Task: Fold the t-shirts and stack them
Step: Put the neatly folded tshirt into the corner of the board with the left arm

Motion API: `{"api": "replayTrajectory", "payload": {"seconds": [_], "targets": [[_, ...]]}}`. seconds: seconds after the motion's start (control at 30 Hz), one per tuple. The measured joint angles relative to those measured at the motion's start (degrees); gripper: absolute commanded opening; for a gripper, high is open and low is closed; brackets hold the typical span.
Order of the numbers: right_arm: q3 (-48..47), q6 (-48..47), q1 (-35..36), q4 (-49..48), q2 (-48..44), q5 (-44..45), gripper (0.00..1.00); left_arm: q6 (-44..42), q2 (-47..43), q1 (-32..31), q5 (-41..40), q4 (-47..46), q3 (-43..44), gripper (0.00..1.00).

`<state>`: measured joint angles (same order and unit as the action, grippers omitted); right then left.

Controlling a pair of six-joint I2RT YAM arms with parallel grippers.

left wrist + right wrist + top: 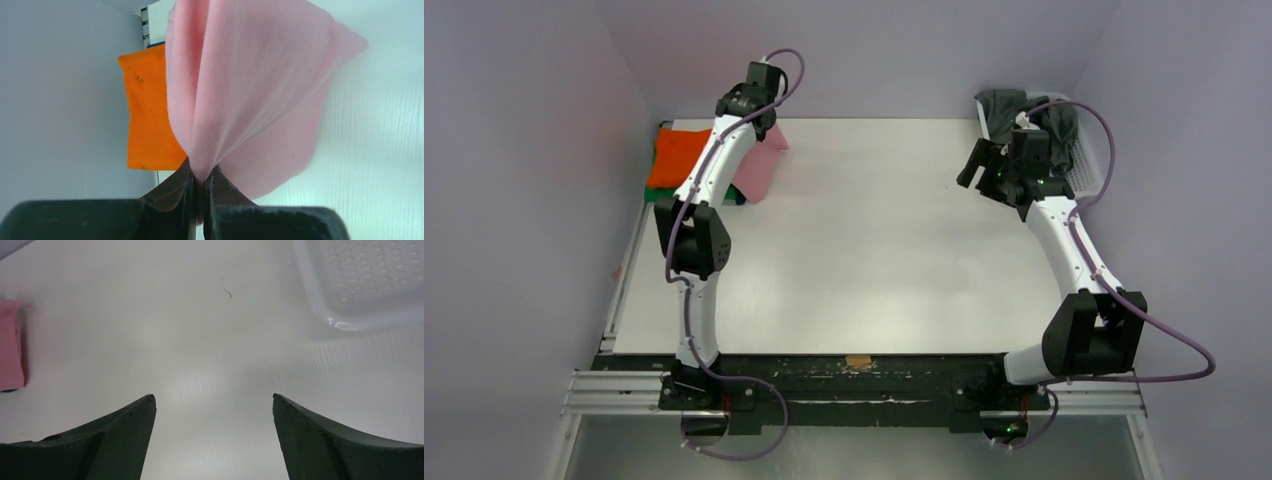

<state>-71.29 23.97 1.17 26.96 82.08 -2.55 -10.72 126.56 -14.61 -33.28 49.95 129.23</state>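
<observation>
The salmon pink t-shirt will be lifted across the orange t-shirt by my left gripper next. Then my left gripper will lower it onto the top of the orange t-shirt (657, 162) (133, 111).
My left gripper (202, 175) is shut on a bunched fold of the salmon pink t-shirt (250, 75), which hangs from it over the table's far left (762, 168). Beside it lies a folded bright orange t-shirt (679, 155) (145, 115) on top of a green t-shirt (656, 195), of which only an edge shows. A dark grey t-shirt (1014, 110) lies heaped at the far right, in the white basket (1084, 170). My right gripper (214, 400) hangs open over bare table just left of that basket (360, 290), with nothing between its fingers.
The white table (874, 250) is walled on the left, back and right. The orange and green pile sits against the left wall. A small brown scrap (858, 361) lies on the black rail at the near edge.
</observation>
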Motion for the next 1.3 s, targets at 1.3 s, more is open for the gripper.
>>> {"api": "replayTrajectory", "payload": {"seconds": [1.3], "targets": [[0.2,0.1,0.0,1.3,3.1,2.7,0.85,10.8,8.3,20.8,12.3,4.6,12.1,0.0]]}}
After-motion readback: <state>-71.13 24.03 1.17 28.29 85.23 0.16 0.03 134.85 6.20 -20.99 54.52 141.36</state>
